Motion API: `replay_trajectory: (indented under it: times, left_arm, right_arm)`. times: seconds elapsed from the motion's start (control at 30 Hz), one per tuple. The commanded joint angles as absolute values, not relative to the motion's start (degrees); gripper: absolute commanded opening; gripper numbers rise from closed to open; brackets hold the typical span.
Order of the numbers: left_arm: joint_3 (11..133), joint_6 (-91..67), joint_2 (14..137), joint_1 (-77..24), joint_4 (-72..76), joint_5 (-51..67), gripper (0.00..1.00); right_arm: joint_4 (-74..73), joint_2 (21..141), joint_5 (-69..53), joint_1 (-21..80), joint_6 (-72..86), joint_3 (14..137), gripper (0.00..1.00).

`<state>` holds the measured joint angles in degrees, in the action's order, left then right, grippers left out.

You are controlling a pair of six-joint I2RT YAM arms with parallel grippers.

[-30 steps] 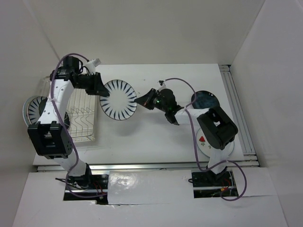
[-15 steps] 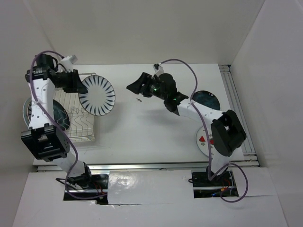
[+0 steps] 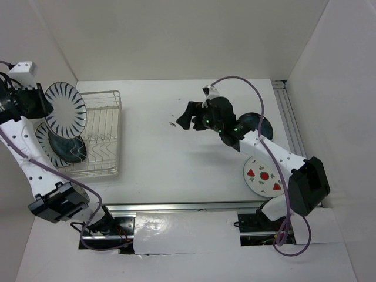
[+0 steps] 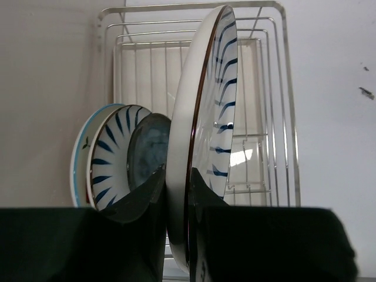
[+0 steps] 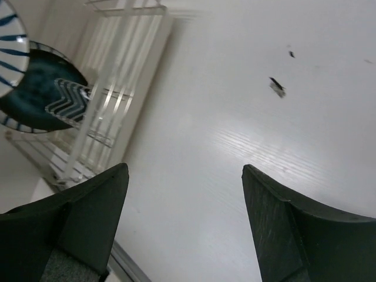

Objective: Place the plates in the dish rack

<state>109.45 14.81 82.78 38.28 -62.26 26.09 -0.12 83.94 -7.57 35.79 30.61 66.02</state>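
Observation:
The white plate goes back and down in my left gripper next, into the free part of the rack [image 3: 111, 132] beside the leaning dark blue plate.
My left gripper [image 3: 44, 106] is shut on the rim of a white plate with dark radial stripes [image 3: 66, 108], held on edge over the left end of the dish rack [image 3: 111, 132]. In the left wrist view that plate [image 4: 207, 111] stands upright between the fingers [image 4: 147, 200]. Three plates lean in the rack [image 4: 276, 123]: a pale-rimmed one [image 4: 78, 161], a striped one [image 4: 108, 158] and a dark blue one [image 4: 150, 150]. My right gripper [image 3: 185, 117] hangs open and empty over mid-table. A dark blue plate [image 3: 258, 125] and a watermelon plate [image 3: 264, 176] lie at the right.
White walls close in the table on the left, back and right; my left gripper is close to the left wall. A small dark speck [image 3: 172, 124] lies on the table by the right gripper. A metal rail [image 3: 294, 135] runs along the right edge.
The right gripper let go of the striped plate, opened and drew back to the right. The left arm swung the plate from mid-table leftward to above the rack.

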Motion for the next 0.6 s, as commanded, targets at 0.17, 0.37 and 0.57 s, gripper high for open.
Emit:
replay_trajectory:
  times: [0.17,0.37,0.57]
  left_arm:
    - [104.4,25.4,75.8,38.8,-53.7,18.1,0.00]
    - [100.6,29.6,75.2,38.8,-52.4,14.5,0.00]
    - [96.7,31.6,74.2,38.8,-51.2,15.0,0.00]
  right_arm:
    - [-6.4,72.0,0.9,31.6,25.6,55.5,0.86]
    - [-7.6,67.0,3.1,29.6,25.0,52.5,0.86]
    - [-9.8,66.9,3.1,27.6,23.9,53.1,0.86]
